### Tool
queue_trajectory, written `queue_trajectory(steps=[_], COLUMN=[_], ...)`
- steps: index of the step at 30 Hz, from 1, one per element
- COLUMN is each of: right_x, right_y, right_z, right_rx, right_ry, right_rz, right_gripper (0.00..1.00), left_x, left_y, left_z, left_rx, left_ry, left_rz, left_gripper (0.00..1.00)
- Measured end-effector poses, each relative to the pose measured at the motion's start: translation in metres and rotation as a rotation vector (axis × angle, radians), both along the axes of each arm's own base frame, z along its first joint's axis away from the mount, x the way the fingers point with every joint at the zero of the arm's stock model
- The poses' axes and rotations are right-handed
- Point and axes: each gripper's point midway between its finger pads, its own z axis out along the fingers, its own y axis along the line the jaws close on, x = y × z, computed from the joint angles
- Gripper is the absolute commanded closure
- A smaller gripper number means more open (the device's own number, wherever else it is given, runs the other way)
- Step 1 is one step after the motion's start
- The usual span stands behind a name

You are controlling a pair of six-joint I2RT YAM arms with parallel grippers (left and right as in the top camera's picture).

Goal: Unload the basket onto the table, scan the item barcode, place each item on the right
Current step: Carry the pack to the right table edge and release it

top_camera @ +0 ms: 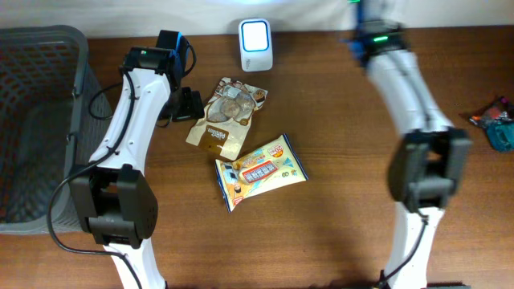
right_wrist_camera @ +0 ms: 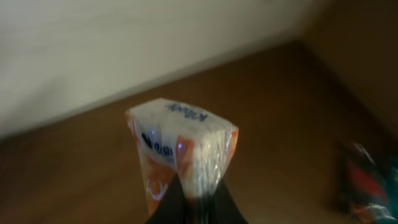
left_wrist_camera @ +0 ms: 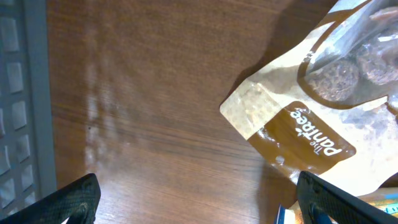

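Note:
I should move my right gripper back toward the bare tabletop on the near side of the teal object, then lower it and release the packet there.
A white barcode scanner (top_camera: 255,34) stands at the table's far edge. My right gripper (right_wrist_camera: 193,194) is shut on the lower end of an orange and white plastic-wrapped packet (right_wrist_camera: 180,143) with blue lettering, held above the table. In the overhead view the right arm (top_camera: 393,64) reaches to the far edge, right of the scanner, and the packet is not visible there. My left gripper (left_wrist_camera: 200,205) is open wide just above bare table, left of a brown snack pouch (left_wrist_camera: 311,118) (top_camera: 225,112). Its fingers (left_wrist_camera: 68,200) hold nothing.
A yellow snack packet (top_camera: 261,170) lies in front of the brown pouch; its edge (left_wrist_camera: 373,202) shows beside my left gripper's right finger. A grey mesh basket (top_camera: 36,120) fills the left side. A teal and red object (top_camera: 496,128) lies at the right edge.

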Motion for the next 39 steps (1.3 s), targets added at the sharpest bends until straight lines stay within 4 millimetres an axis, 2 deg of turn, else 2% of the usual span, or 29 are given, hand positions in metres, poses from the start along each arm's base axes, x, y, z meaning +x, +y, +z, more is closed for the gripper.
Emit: queue_trajectory(steps=[1, 3, 5, 7, 12, 16, 20, 25, 26, 28, 32, 33, 34, 35, 36, 39], right_x=[-0.023, -0.064, -0.088, -0.124, -0.182, -0.213, -0.238, -0.28, -0.282, -0.281, -0.275, -0.271, -0.269, -0.268, -0.267, -0.267], right_y=[-0.054, -0.126, -0.16, -0.209, -0.267, -0.282, -0.3, -0.33, -0.33, -0.329, -0.319, -0.318, -0.317, -0.315, -0.314, -0.311], right_z=[-0.002, -0.021, -0.033, -0.044, -0.06, -0.08, -0.084, -0.087, -0.088, -0.098, -0.127, -0.129, -0.13, -0.131, -0.131, -0.132], right_rx=[0.039, 0.119, 0.204, 0.308, 0.381, 0.416, 0.435, 0.453, 0.455, 0.459, 0.523, 0.539, 0.552, 0.563, 0.571, 0.582], right_ry=[0.018, 0.09, 0.114, 0.122, 0.138, 0.189, 0.2, 0.192, 0.194, 0.197, 0.217, 0.206, 0.2, 0.198, 0.192, 0.207], right_rz=[-0.126, -0.277, -0.337, -0.431, -0.573, -0.637, -0.695, -0.79, -0.795, -0.791, -0.767, -0.754, -0.747, -0.738, -0.738, -0.719], right_gripper=[0.96, 0.96, 0.96, 0.96, 0.96, 0.96, 0.96, 0.96, 0.96, 0.87, 0.76, 0.62, 0.28, 0.19, 0.14, 0.12], left_x=[0.0, 0.0, 0.0, 0.0, 0.0, 0.0, 0.0, 0.0, 0.0, 0.0, 0.0, 0.0, 0.0, 0.0, 0.0, 0.0], left_y=[0.0, 0.0, 0.0, 0.0, 0.0, 0.0, 0.0, 0.0, 0.0, 0.0, 0.0, 0.0, 0.0, 0.0, 0.0, 0.0], left_z=[0.0, 0.0, 0.0, 0.0, 0.0, 0.0, 0.0, 0.0, 0.0, 0.0, 0.0, 0.0, 0.0, 0.0, 0.0, 0.0], left_rx=[0.0, 0.0, 0.0, 0.0, 0.0, 0.0, 0.0, 0.0, 0.0, 0.0, 0.0, 0.0, 0.0, 0.0, 0.0, 0.0], left_ry=[0.0, -0.001, -0.001, -0.001, -0.001, -0.001, -0.001, -0.001, -0.001, -0.001, -0.001, -0.001, -0.001, -0.001, -0.001, -0.001], left_rz=[0.0, 0.0, -0.001, 0.0, 0.0, 0.0, 0.0, 0.0, 0.0, 0.0, 0.0, 0.0, 0.0, 0.0, 0.0, 0.0], left_gripper=[0.01, 0.01, 0.01, 0.01, 0.01, 0.01, 0.01, 0.01, 0.01, 0.01, 0.01, 0.01, 0.01, 0.01, 0.01, 0.01])
